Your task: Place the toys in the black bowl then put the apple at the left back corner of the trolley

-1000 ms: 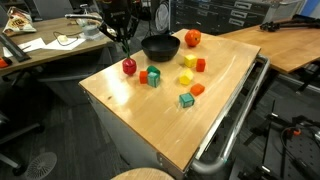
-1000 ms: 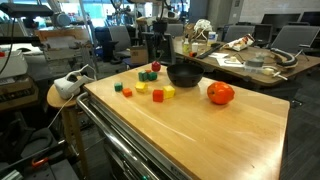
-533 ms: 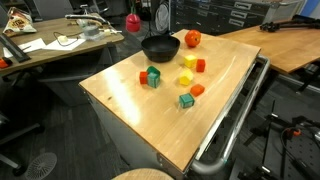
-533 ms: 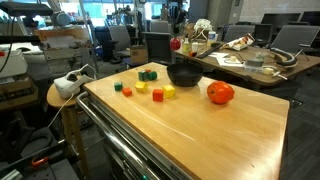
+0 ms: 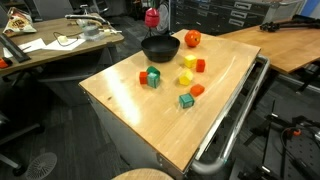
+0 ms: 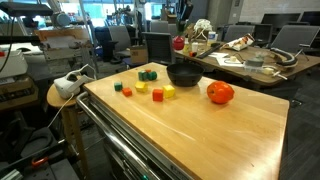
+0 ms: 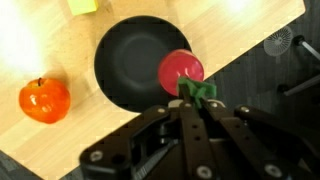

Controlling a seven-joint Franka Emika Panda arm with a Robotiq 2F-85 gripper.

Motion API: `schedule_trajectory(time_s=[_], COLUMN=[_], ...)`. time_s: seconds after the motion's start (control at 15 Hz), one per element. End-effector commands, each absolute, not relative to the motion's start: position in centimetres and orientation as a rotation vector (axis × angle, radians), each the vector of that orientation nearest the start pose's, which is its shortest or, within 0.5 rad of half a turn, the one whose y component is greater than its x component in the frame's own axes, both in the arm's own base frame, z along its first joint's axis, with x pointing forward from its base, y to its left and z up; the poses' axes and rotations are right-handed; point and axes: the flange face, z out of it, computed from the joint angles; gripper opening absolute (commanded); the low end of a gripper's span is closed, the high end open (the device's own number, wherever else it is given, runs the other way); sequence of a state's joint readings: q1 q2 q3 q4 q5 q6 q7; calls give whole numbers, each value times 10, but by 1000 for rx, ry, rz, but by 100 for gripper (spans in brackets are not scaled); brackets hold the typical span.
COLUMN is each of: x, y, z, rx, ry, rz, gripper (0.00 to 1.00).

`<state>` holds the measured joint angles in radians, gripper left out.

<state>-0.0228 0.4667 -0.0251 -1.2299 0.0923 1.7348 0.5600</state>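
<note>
The red toy goes down and across toward the black bowl's empty middle (image 5: pixel 160 46) (image 7: pixel 138 64) with my gripper next, since it still hangs high above the bowl's edge.
My gripper (image 7: pixel 195 100) is shut on the green leaf of a small dark red fruit-shaped toy (image 7: pixel 180 68). That toy hangs above the black bowl (image 7: pixel 135 65), over the bowl's rim. In both exterior views the toy (image 5: pixel 152 17) (image 6: pixel 178 43) is in the air above the bowl (image 5: pixel 160 47) (image 6: pixel 184 75). The apple (image 5: pixel 192 39) (image 6: pixel 221 93) (image 7: pixel 45 99) stands on the trolley top (image 5: pixel 120 100) beside the bowl. Several coloured blocks lie on the trolley, among them a yellow one (image 5: pixel 189 62), a green one (image 5: pixel 153 76) and a teal one (image 5: pixel 186 100).
A silver rail handle (image 5: pixel 235 115) runs along one edge of the trolley. A cluttered desk (image 5: pixel 50 45) and a wooden desk (image 5: pixel 290 40) stand nearby. A round wooden stool (image 6: pixel 62 97) with a white device (image 6: pixel 68 85) sits beside the trolley.
The gripper has lifted the dark red fruit toy off the trolley top and carried it up and across to above the black bowl. The blocks and apple have not moved.
</note>
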Motion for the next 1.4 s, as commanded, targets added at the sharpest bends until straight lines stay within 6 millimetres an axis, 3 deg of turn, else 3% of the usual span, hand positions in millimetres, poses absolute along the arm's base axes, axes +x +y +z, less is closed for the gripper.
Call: schedule_trajectory(time_s=[0.0,0.2,0.6,0.73,1.0,1.2,1.33], x=[705,708,710,708,695,675,667], y=[-9,-8,6,12,46,85,110], z=[465,441,422,423,457,484,489], rx=[-2880,-2839,-2858,-2866,-2936,-3060,-3051], ry=[1081,1190,1242,1242,1113,830,655], rz=[50,82,120,120,17,1,4], gripper=[1,1,1,30,60,82,97])
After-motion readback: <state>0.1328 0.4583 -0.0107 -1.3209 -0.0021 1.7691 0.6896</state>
